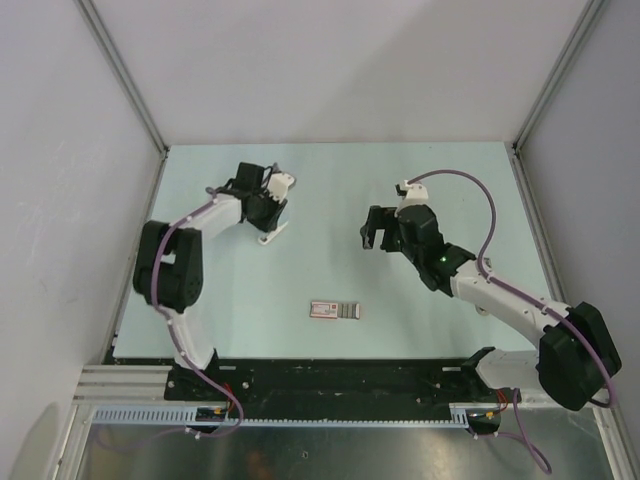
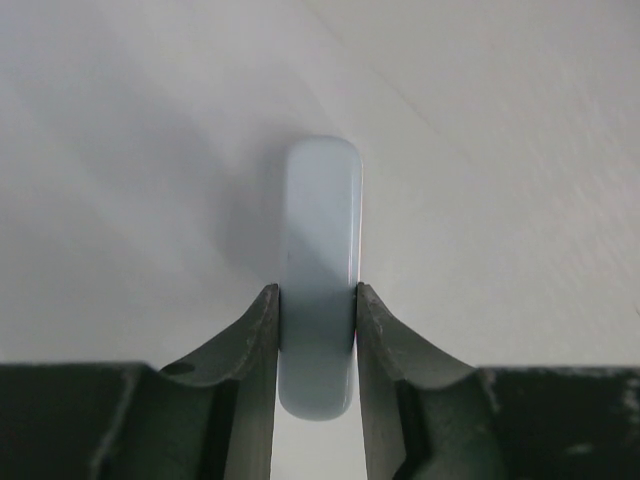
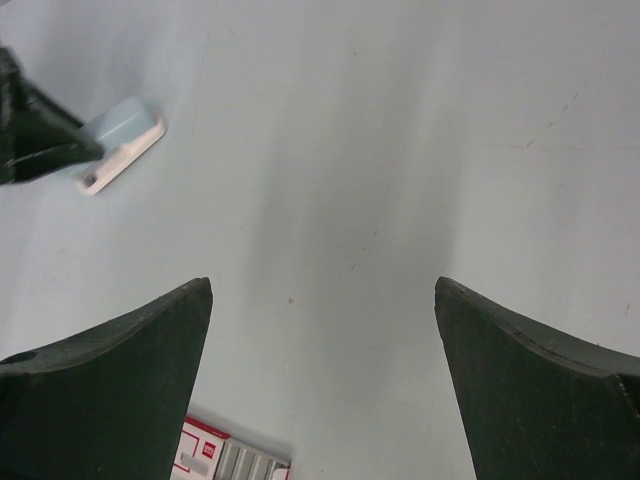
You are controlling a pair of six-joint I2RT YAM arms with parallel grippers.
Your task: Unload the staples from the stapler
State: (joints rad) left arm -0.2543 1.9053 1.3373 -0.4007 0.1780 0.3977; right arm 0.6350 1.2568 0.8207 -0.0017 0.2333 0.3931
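Note:
I will next pull the pale blue-and-white stapler back with my left gripper, slightly to the left in the top view, since the table there (image 1: 256,254) is bare.
The pale blue-and-white stapler (image 1: 275,234) is held above the table at the back left. My left gripper (image 1: 264,212) is shut on it. In the left wrist view the two fingers pinch the sides of the stapler's pale blue top (image 2: 320,220), with the gripper (image 2: 318,300) around its near end. The right wrist view shows the stapler (image 3: 125,140) at the upper left, its white base off the table, with a left finger (image 3: 35,130) on it. My right gripper (image 1: 374,230) is open and empty, well to the right of the stapler; it (image 3: 322,290) hangs above bare table.
A flat red-and-white box with a grey part (image 1: 334,310) lies near the table's middle front. It also shows at the bottom edge of the right wrist view (image 3: 232,458). Grey walls and metal posts close in the table on three sides.

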